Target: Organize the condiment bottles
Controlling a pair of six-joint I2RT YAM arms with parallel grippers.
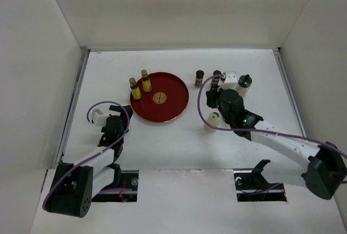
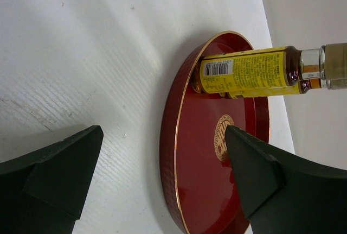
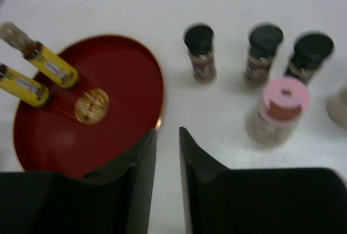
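My right gripper is going to move back and down next, and it will open its fingers over the cream bottle's yellow lid (image 1: pixel 214 116).
Two slim yellow bottles (image 1: pixel 135 88) (image 1: pixel 146 81) stand on the left part of the round red tray (image 1: pixel 168 109). Three dark black-capped bottles (image 1: pixel 199 77) (image 1: pixel 217 77), a pale-lidded one (image 1: pixel 230 77) and a black-topped pale one (image 1: pixel 244 83) stand right of the tray. A cream bottle (image 1: pixel 212 121) stands by my right arm. My right gripper (image 1: pixel 213 94) (image 3: pixel 167 131) is nearly shut and empty; ahead of it are three dark bottles (image 3: pixel 200 52) and a pink-lidded bottle (image 3: pixel 276 109). My left gripper (image 1: pixel 115 121) (image 2: pixel 162 136) is open and empty, facing the tray's rim (image 2: pixel 176 152).
White walls enclose the table on the left, back and right. A metal rail (image 1: pixel 76 98) runs along the left edge. Purple cables (image 1: pixel 203 109) loop over both arms. Another pale bottle (image 3: pixel 339 106) shows at the right edge of the right wrist view.
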